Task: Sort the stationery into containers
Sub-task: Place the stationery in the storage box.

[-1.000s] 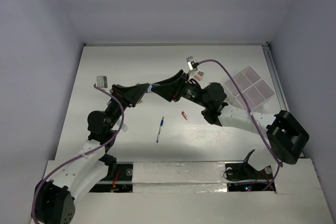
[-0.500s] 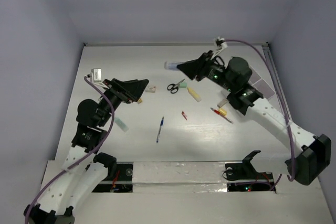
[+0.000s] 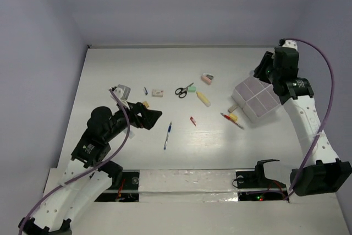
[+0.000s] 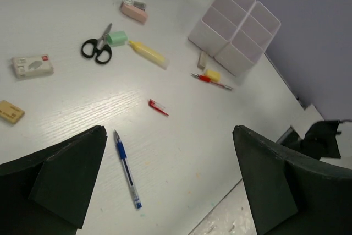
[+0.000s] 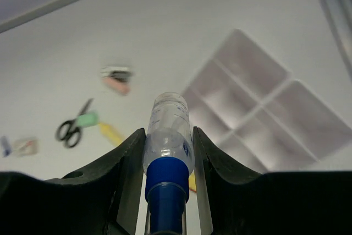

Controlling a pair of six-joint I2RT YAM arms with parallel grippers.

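Observation:
Next, my right gripper lowers and reaches outward, bringing the clear bottle over the white tray's far section (image 3: 259, 82) (image 5: 251, 63) by the side of the tray, since that section stands empty.
My right gripper (image 5: 168, 131) is shut on a small clear bottle (image 5: 169, 122) with a blue cap. It hangs high at the back right (image 3: 264, 70), beside the white divided tray (image 3: 256, 98). My left gripper (image 4: 169, 136) stands wide open and empty above the blue-white pen (image 4: 126, 168), left of centre (image 3: 154, 115). Loose on the table lie black scissors (image 3: 181, 91), a mint eraser (image 3: 190, 87), a pale yellow marker (image 3: 204, 99), a red pencil (image 3: 232, 120), a red bit (image 3: 193, 121) and a white eraser (image 3: 158, 93).
A pink item (image 3: 207, 78) lies behind the marker. A tan bit (image 4: 11, 111) sits left of the pen and a small yellow piece (image 4: 212, 75) rests on the pencil by the tray's (image 4: 234, 26) near corner. Walls close the table at the back and sides.
The right arm has swung from the table's middle to the back right by the tray, carrying the bottle. The left arm has drawn back toward its base, its jaws now wide.

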